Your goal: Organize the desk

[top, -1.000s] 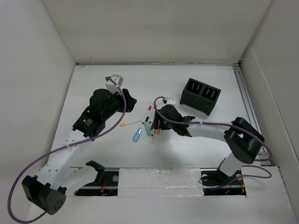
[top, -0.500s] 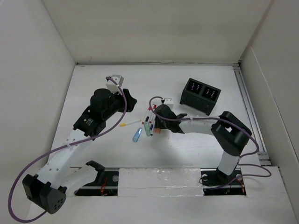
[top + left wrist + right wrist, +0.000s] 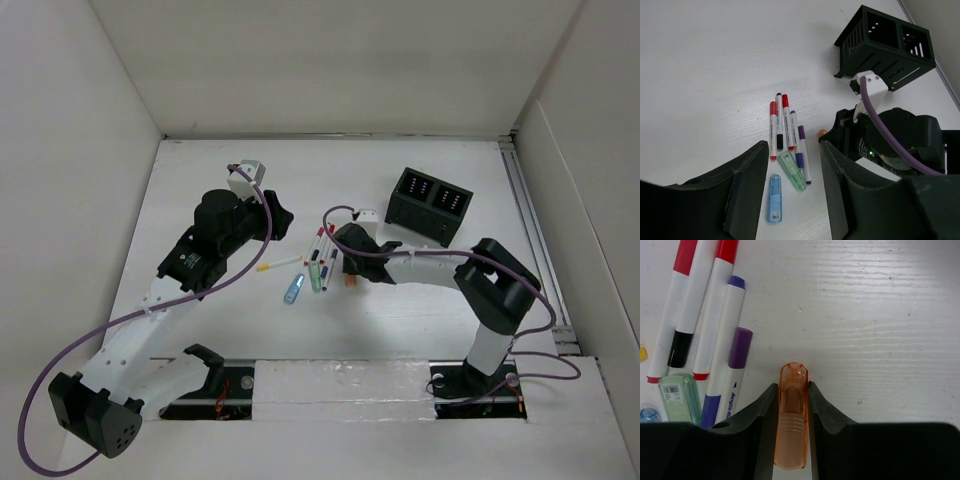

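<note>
My right gripper carries the orange case [image 3: 791, 415] up and outward next, then lowers it into the organizer box's open section nearest the metal bar.
On the white desk [image 3: 400, 320] several markers [image 3: 321, 258] lie side by side with red, black, blue and purple caps [image 3: 787, 132]. A green case [image 3: 792, 171] and a blue case [image 3: 774, 198] lie just below them. My right gripper [image 3: 790, 388] is low over the desk, right of the purple marker [image 3: 730, 377]. It is shut on an orange translucent case [image 3: 791, 415], also seen in the top view [image 3: 349, 281]. My left gripper [image 3: 792, 146] is open and empty, held above the markers; in the top view [image 3: 280, 222] it is to their left.
A black two-compartment organizer box [image 3: 430, 205] stands at the back right, also in the left wrist view [image 3: 887, 47]. A thin yellow-tipped pen [image 3: 278, 264] lies left of the markers. A metal rail [image 3: 530, 215] runs along the right edge, with white walls around.
The right arm's elbow has swung left. Its gripper shifted slightly beside the markers with the orange case in it. The left arm has not moved.
</note>
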Robot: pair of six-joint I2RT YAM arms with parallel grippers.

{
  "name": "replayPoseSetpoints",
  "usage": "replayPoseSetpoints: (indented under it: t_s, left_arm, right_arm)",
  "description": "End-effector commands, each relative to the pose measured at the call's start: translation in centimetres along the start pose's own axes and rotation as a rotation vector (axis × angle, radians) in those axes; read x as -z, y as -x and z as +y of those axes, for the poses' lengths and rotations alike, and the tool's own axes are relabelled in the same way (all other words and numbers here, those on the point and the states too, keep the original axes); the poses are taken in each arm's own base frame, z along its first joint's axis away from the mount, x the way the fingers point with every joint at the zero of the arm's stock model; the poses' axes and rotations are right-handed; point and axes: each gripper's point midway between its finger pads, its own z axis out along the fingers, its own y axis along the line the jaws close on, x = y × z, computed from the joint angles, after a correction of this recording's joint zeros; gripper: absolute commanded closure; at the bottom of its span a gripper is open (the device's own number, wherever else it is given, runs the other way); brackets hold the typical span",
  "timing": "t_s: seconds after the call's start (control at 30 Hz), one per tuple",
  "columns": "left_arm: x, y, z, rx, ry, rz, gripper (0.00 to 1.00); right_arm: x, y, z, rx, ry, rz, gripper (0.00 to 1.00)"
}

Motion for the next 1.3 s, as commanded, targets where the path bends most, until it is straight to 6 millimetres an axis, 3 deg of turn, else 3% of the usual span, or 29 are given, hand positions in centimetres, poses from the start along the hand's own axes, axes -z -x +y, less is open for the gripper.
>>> replayPoseSetpoints:
  t_s: [0.0, 0.07, 0.2, 0.3, 0.33, 0.4, 0.43, 0.47, 0.57, 0.6, 0.63, 0.67, 0.73, 0.8, 0.9, 1.07, 1.17, 1.2, 1.27]
  left_arm:
    - [0.2, 1.5, -0.7, -0.004, -0.025, -0.048, 0.58]
    - [0.1, 1.3, -0.7, -0.004, -0.028, -0.043, 0.58]
    - [0.2, 1.6, -0.8, -0.003, -0.029, -0.052, 0.57]
    - [0.3, 1.4, -1.1, -0.003, -0.045, -0.045, 0.58]
    - [0.4, 1.4, -1.1, -0.004, -0.045, -0.050, 0.57]
    - [0.3, 1.6, -1.1, -0.004, -0.044, -0.053, 0.57]
    - [0.4, 1.5, -1.1, -0.002, -0.046, -0.048, 0.58]
    - [0.4, 1.3, -1.2, -0.002, -0.051, -0.044, 0.58]
    - [0.6, 1.6, -1.3, -0.003, -0.055, -0.056, 0.57]
    - [0.6, 1.6, -1.2, -0.003, -0.052, -0.055, 0.57]
    - [0.6, 1.5, -1.2, -0.003, -0.054, -0.053, 0.57]
    - [0.8, 1.5, -1.4, -0.005, -0.063, -0.056, 0.57]
    - [0.9, 1.6, -1.3, -0.004, -0.060, -0.064, 0.57]
    - [0.9, 1.6, -1.2, -0.005, -0.051, -0.064, 0.57]
    - [1.2, 1.7, -1.4, -0.007, -0.061, -0.070, 0.57]
    - [1.2, 1.7, -1.4, -0.007, -0.062, -0.068, 0.57]
    - [1.2, 1.9, -1.5, -0.008, -0.065, -0.076, 0.57]
    - [1.1, 1.8, -1.4, -0.007, -0.060, -0.070, 0.57]
    - [1.0, 1.5, -1.4, -0.007, -0.064, -0.059, 0.57]
  right_arm:
    - [1.1, 1.6, -1.3, -0.035, -0.018, -0.031, 0.94]
    - [1.6, 2.5, -1.0, -0.062, 0.020, -0.053, 0.96]
    - [4.5, 6.6, -1.4, -0.175, 0.120, -0.130, 0.97]
    - [5.8, 9.5, -2.9, -0.250, 0.151, -0.204, 0.97]
    - [7.1, 11.2, -3.6, -0.284, 0.158, -0.252, 0.97]
    - [8.2, 14.1, -6.3, -0.363, 0.130, -0.329, 0.97]
    - [9.9, 16.2, -7.2, -0.407, 0.146, -0.403, 0.97]
    - [10.1, 17.6, -10.0, -0.459, 0.099, -0.447, 0.97]
    - [13.1, 22.3, -13.8, -0.592, 0.086, -0.618, 0.96]
    - [13.4, 23.4, -16.4, -0.655, 0.042, -0.664, 0.96]
    - [14.0, 24.4, -17.7, -0.688, 0.024, -0.710, 0.96]
    - [14.4, 25.6, -20.8, -0.752, -0.038, -0.774, 0.96]
    - [14.6, 26.3, -21.6, -0.765, -0.050, -0.803, 0.96]
    - [13.5, 26.9, -23.4, -0.781, -0.090, -0.793, 0.96]
    - [11.3, 26.4, -24.3, -0.775, -0.133, -0.742, 0.95]
    - [9.7, 25.4, -26.4, -0.793, -0.185, -0.720, 0.90]
    - [9.2, 25.1, -25.9, -0.785, -0.161, -0.700, 0.70]
    - [9.3, 25.2, -25.8, -0.783, -0.156, -0.702, 0.57]
    - [9.5, 25.5, -25.8, -0.773, -0.155, -0.707, 0.45]
